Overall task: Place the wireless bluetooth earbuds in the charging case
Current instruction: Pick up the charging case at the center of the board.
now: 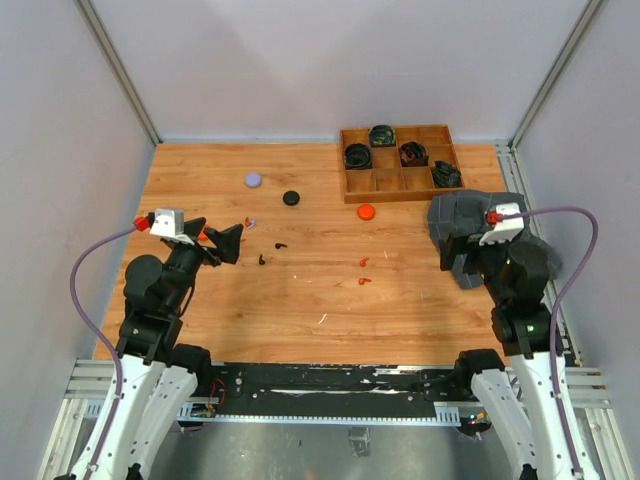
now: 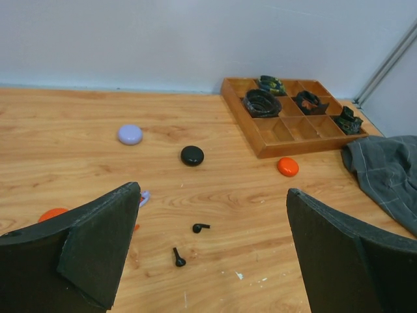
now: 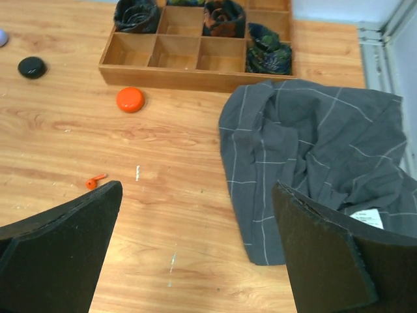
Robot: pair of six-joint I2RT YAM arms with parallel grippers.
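I will move my right gripper outward and to the left in the top view, then down around the orange case by the tray (image 1: 366, 212) (image 3: 130, 100), because the case is shut.
Two black earbuds (image 2: 200, 227) (image 2: 178, 258) lie on the wooden table just ahead of my open left gripper (image 2: 212, 193), which hovers above them holding nothing. A lilac earbud (image 2: 144, 197) peeks out beside its left finger. Two orange-red earbuds (image 1: 364, 261) (image 1: 364, 281) lie mid-table; one (image 3: 95, 182) shows by the left finger of my open, empty right gripper (image 3: 197, 189). Three round shut charging cases sit farther back: lilac (image 1: 253, 180), black (image 1: 291, 198) and orange (image 1: 366, 211). From above, the left gripper (image 1: 232, 243) is at the left and the right gripper (image 1: 458, 265) at the right.
A wooden compartment tray (image 1: 400, 187) holding dark rolled items stands at the back right. A crumpled grey checked cloth (image 3: 319, 150) lies under and beside the right gripper. Thin white slivers (image 1: 322, 318) dot the table. Grey walls enclose the table on three sides.
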